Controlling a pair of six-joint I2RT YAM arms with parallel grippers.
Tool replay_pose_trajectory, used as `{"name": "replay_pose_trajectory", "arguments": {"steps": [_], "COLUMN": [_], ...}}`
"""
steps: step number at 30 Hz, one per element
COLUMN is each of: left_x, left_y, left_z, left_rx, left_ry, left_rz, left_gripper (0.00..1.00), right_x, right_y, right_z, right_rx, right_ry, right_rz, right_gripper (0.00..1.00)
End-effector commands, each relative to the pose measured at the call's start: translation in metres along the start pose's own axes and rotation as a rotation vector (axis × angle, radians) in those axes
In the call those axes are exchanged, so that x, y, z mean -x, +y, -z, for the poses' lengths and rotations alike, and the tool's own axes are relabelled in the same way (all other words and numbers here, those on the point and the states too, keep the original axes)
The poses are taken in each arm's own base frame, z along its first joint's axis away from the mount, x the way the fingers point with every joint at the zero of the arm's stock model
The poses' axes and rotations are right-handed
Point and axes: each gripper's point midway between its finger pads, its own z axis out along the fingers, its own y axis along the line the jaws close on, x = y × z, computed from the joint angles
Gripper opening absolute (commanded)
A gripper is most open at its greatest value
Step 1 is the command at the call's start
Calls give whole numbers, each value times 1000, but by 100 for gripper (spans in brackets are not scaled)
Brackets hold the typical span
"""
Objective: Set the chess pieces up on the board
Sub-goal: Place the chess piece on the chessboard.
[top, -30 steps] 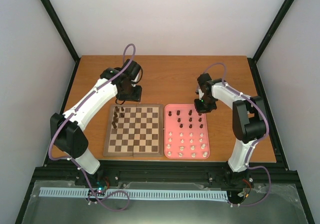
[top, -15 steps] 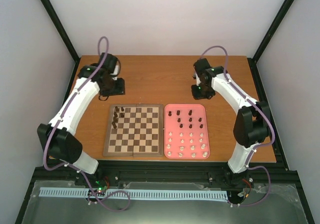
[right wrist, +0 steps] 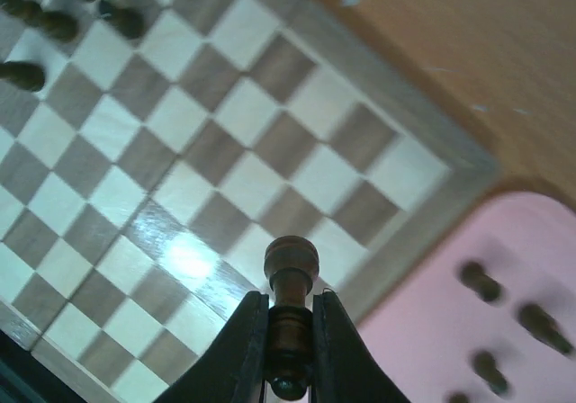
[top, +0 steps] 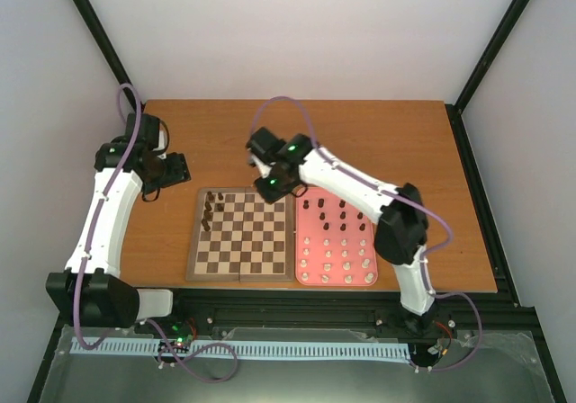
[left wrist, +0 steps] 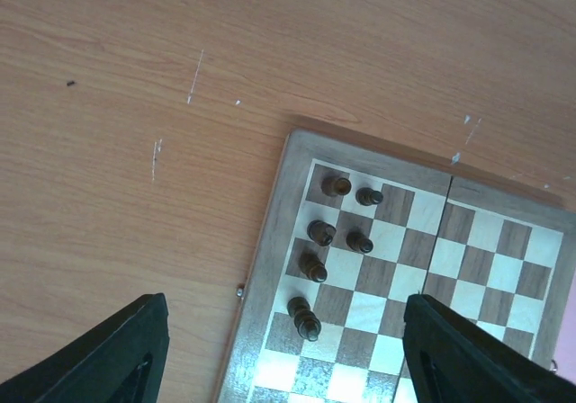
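Note:
The right gripper moves to the left in the top view, back and down next and releases on the bare square by the board's fold, since that square lies below it.
The board (top: 252, 250) lies at the table's near edge, left of the middle, with several dark brown chess pieces (top: 211, 210) standing in its far-left corner. My right gripper (top: 270, 187) hovers over the board's far-right corner. In the right wrist view that gripper (right wrist: 290, 331) is shut on a dark brown chess piece (right wrist: 290, 268), whose round end sticks out past the fingertips above the board (right wrist: 225, 178). My left gripper (top: 173, 174) hangs over bare table, left of the board's far-left corner. The left wrist view shows its fingers (left wrist: 135, 353) wide open and empty, high above the dark pieces (left wrist: 320, 232).
A pink tray (top: 370, 241) lies right of the board, touching its edge, with dark pieces (top: 342, 212) in its far rows and cream pieces (top: 337, 261) in its near rows. The tray's corner (right wrist: 513, 259) shows in the right wrist view. Black frame posts stand at the table's sides.
The right arm swung left from the tray's far side to the board's far-right corner with the dark piece in its grip. The left arm drew back left off the board and opened wider.

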Motion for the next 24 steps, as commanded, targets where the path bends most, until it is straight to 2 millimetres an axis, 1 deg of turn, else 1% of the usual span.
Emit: {"name": "replay_pose_trajectory", "arguments": {"steps": [1,3,6,8,11,15,19,24], "left_x": [5,5,4,5,5,6,5,4], "left_y": [7,9,8,8,8,6,2,1], "left_z": [14,16,19,21,22,23,26,28], "left_rx": [-8,-10,-16,-20,-19,-31,-56,-66], "left_ry": [-65,-74,-85,-92,-97,-101,-105,-106], "left_rz": [10,14,16,17,11,7,11,11], "left_gripper": [82,82,82,82,82,82,82,82], "right_x": [-9,-10,-5,-7,-12,-20,-25,-26], "right_y": [52,72,98,110,122,127,123,120], "right_z": [-26,-36,-43,-50,-61,-79,-94,-103], "right_rx": [63,89,137,154,168,161,139,118], "right_ry": [87,108,118,135,163,200,224,233], "right_rz": [90,126,169,192,208,202,194,187], "right_gripper": [3,3,3,3,3,3,3,3]}}
